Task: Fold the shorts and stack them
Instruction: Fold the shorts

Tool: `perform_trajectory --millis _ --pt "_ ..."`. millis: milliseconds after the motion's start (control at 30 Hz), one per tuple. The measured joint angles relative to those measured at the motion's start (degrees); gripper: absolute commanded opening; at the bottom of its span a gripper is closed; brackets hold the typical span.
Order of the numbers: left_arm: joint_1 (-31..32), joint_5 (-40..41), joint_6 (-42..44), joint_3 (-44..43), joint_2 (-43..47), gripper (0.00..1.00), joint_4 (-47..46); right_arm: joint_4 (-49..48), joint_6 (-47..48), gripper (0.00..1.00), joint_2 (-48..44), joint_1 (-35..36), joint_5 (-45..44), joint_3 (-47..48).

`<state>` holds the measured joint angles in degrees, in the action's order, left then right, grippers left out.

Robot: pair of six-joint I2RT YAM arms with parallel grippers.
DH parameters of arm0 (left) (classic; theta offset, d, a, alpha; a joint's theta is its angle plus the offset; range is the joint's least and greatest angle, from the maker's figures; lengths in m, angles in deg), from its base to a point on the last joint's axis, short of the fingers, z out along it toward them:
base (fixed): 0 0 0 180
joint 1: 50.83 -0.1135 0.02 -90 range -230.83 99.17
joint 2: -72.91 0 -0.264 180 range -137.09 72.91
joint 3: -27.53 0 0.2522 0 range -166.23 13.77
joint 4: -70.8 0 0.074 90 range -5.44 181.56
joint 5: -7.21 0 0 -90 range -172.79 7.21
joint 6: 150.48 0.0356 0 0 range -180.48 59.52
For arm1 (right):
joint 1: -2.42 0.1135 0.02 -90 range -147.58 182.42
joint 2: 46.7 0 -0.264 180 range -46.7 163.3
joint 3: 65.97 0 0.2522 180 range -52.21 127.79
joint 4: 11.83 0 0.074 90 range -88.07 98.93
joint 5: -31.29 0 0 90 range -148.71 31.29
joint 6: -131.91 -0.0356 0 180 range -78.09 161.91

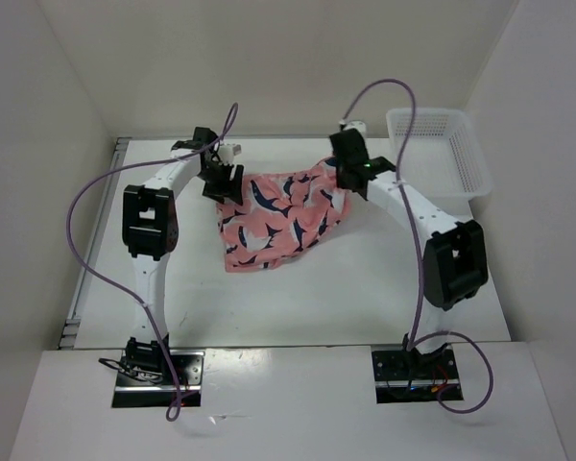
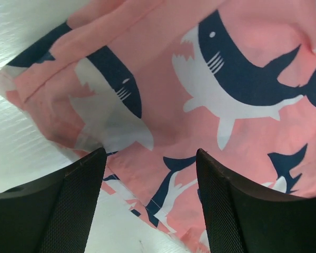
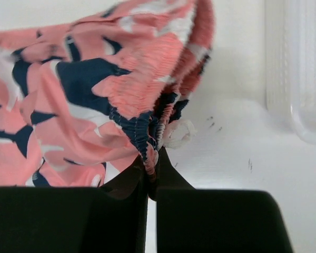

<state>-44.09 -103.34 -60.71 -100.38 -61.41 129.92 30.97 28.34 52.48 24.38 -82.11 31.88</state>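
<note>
I will move my right gripper across the shorts next and let go of the waistband over the shorts' opposite end (image 1: 238, 229), because that end is to the gripper's left in the top view.
The coral-pink shorts (image 1: 278, 219) with navy and white shark shapes lie spread at the back middle of the table. My right gripper (image 1: 344, 175) is shut on the gathered elastic waistband (image 3: 150, 138) at the shorts' right end and holds it lifted. My left gripper (image 1: 221, 182) is open over the shorts' left edge, its fingers (image 2: 84, 195) apart above the fabric (image 2: 221, 89) and bare table, holding nothing.
A white plastic mesh basket (image 1: 434, 154) stands at the back right, close to my right arm; its edge shows in the right wrist view (image 3: 305, 74). White walls enclose the table on the left, back and right.
</note>
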Motion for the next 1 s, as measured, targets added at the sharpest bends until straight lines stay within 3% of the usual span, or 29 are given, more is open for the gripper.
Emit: perform_trajectory --millis 267,367,700,733,767,900,1000 --pt "-0.9 2.6 0.0 -0.1 -0.1 0.77 0.0 2.6 16.2 0.0 13.2 23.1 -8.4 13.3" --pt "-2.3 2.7 0.0 0.1 0.3 0.82 0.0 3.6 19.4 0.0 18.5 29.3 -8.7 17.5" --pt "-8.6 2.7 0.0 2.6 2.6 0.76 1.6 4.8 24.8 0.0 21.1 33.1 -1.7 22.4" --pt "-8.4 2.5 0.0 3.1 2.3 0.73 1.8 4.9 25.1 0.0 21.2 33.2 -1.2 22.8" --pt "-8.2 2.1 0.0 3.5 2.1 0.62 2.0 4.8 25.3 0.0 21.2 33.2 -0.9 22.9" --pt "-7.6 0.3 -0.1 3.8 1.3 0.35 2.4 4.9 25.8 0.0 21.2 33.4 0.4 23.2" --pt "-7.5 -1.5 -0.2 3.5 0.3 0.21 2.8 5.1 26.8 0.0 21.2 32.8 2.2 23.6"
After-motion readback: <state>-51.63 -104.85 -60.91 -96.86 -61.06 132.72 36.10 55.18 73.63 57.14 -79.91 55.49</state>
